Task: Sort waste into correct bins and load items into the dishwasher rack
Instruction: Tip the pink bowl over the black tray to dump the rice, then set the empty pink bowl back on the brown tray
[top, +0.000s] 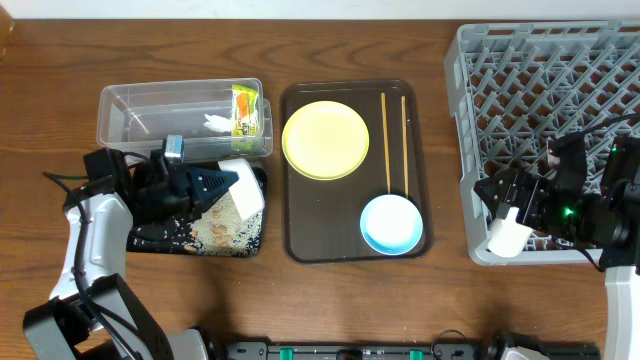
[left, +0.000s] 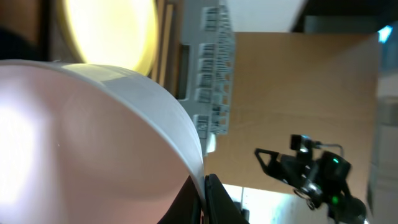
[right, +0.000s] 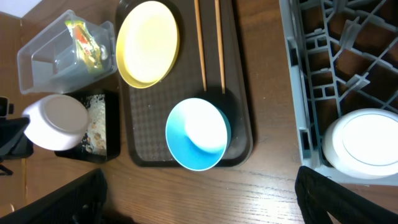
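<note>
My left gripper turns the bowl upright next, then brings it down onto the serving tray beside the blue bowl, where space is empty.
My left gripper (top: 215, 185) is shut on the rim of the small white bowl (top: 243, 190) and holds it tipped on its side over the black tray (top: 160, 240), which holds rice scraps (top: 215, 230). In the left wrist view the bowl (left: 93, 137) fills the frame, its rim pinched between the fingers (left: 204, 198). The clear tub (top: 150, 112) holds the snack wrapper (top: 245, 110) and the white tissue (top: 214, 123). My right gripper (top: 505, 195) is open and empty (right: 205, 208) over the grey rack (top: 560, 90), near the white cup (top: 507, 232) in the rack's front left corner.
A dark brown serving tray (top: 300, 245) in the middle holds the yellow plate (top: 325, 140), two chopsticks (top: 385, 140) and the light blue bowl (top: 392, 225). The right wrist view also shows the blue bowl (right: 198, 134) and the cup (right: 364, 140).
</note>
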